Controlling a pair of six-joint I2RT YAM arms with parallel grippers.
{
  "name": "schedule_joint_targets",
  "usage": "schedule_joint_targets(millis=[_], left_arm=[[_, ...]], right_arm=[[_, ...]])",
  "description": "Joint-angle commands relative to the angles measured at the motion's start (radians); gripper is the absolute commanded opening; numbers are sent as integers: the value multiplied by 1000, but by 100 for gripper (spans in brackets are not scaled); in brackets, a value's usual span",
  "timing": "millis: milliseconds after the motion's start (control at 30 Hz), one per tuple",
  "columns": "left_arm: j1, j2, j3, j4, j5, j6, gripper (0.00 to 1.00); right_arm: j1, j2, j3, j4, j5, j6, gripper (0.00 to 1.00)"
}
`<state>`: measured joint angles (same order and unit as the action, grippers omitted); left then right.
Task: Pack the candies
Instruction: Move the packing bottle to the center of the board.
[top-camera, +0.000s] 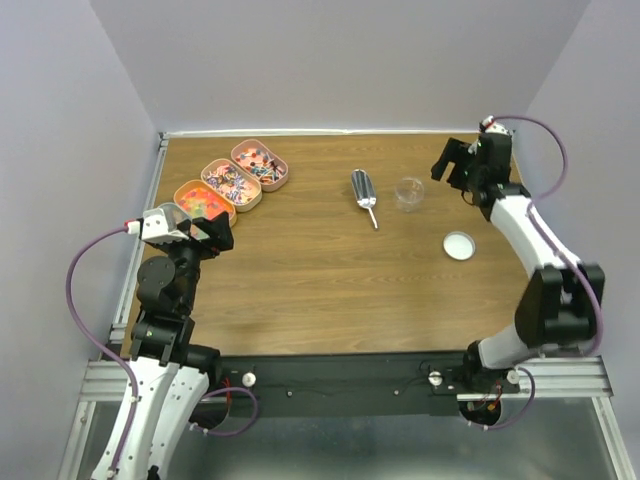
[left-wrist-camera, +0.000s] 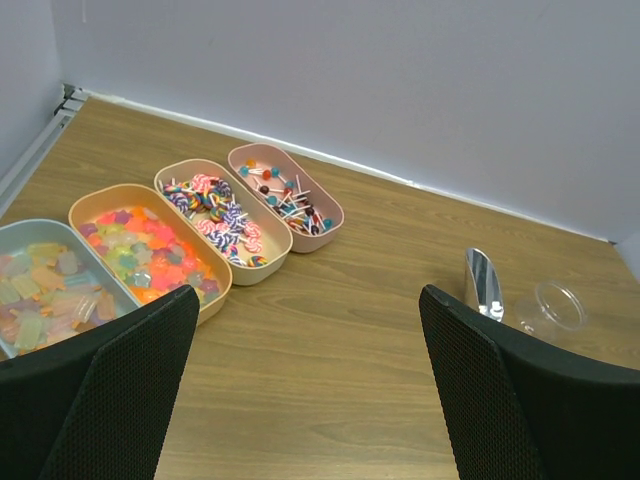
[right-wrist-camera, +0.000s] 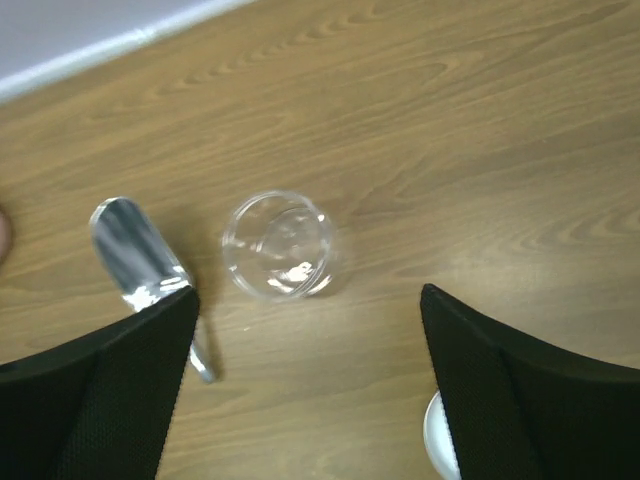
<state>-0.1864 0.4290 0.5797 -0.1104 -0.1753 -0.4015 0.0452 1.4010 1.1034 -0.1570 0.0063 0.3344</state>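
Note:
My right gripper lowers and shifts to the left in the top view onto the clear cup's rim opposite the scoop next, where empty wood leaves room.
The candies lie in several oval tins at the table's back left. Orange, yellow and red candies fill the orange tin, and pastel ones fill the grey tin. Swirl sweets fill the beige tin and small ones the pink tin. In the top view the orange tin's candies show beside my left gripper. That gripper is open and empty, above bare wood near the tins. My right gripper is open and empty, above a clear cup.
A silver metal scoop lies mid-table, left of the clear cup; it also shows in the wrist views. A white round lid lies nearer, at the right. Walls close the table on three sides.

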Motion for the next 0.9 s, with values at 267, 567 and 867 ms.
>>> schedule_joint_targets(millis=[267, 567, 867], left_arm=[[-8, -44, -20, 35, 22, 15, 99], [-13, -44, -15, 28, 13, 15, 99], [-13, -44, -14, 26, 8, 15, 99]], right_arm=[[10, 522, 348, -219, -69, -90, 66], [21, 625, 406, -220, -115, -109, 60], [41, 647, 423, -225, -86, -124, 47]])
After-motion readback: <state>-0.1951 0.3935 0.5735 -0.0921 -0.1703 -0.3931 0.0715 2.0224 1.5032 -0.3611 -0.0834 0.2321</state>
